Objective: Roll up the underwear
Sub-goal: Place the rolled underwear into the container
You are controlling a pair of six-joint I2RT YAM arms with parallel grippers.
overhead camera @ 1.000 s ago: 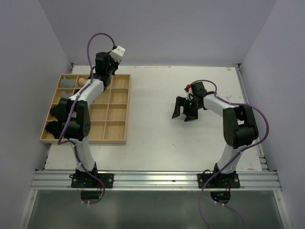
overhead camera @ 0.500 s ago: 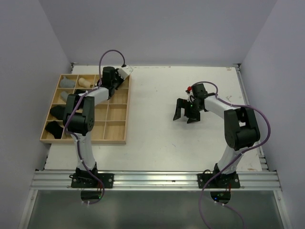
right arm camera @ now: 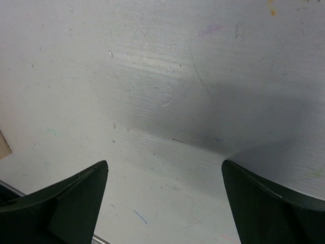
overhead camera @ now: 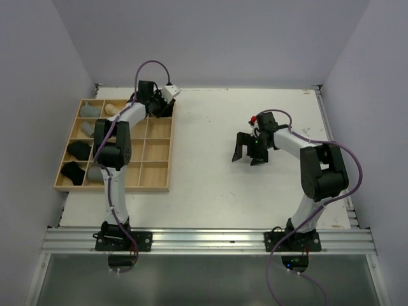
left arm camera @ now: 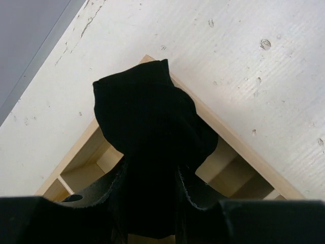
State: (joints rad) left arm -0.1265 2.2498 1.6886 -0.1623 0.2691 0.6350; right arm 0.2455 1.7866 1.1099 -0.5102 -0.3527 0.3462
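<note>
The bunched black underwear (left arm camera: pixel 147 122) still hangs above the wooden rim, so the left gripper should next go down into the tray's far corner cell and let go of it inside.
My left gripper (overhead camera: pixel 160 107) is at the far right corner cell of the wooden tray (overhead camera: pixel 156 186). In the left wrist view the left gripper (left arm camera: pixel 150 195) is shut on a bunched black underwear (left arm camera: pixel 147 122), held above the tray's corner (left arm camera: pixel 238 147). Other rolled underwear lie in the tray's left cells: three grey ones (overhead camera: pixel 89 109), a beige one (overhead camera: pixel 112 108), and black ones (overhead camera: pixel 80 150) (overhead camera: pixel 71 172). My right gripper (overhead camera: pixel 249 150) is open and empty just above the bare white table, its fingers wide apart in the right wrist view (right arm camera: pixel 165 175).
The wooden tray sits at the table's left; its middle and right cells (overhead camera: pixel 153 151) show bare wood. The white table (overhead camera: pixel 210 178) lies between the arms. Walls close in at the back and both sides.
My left gripper has swung right along the tray's back row and come down to the far right corner cell. The right arm has not moved.
</note>
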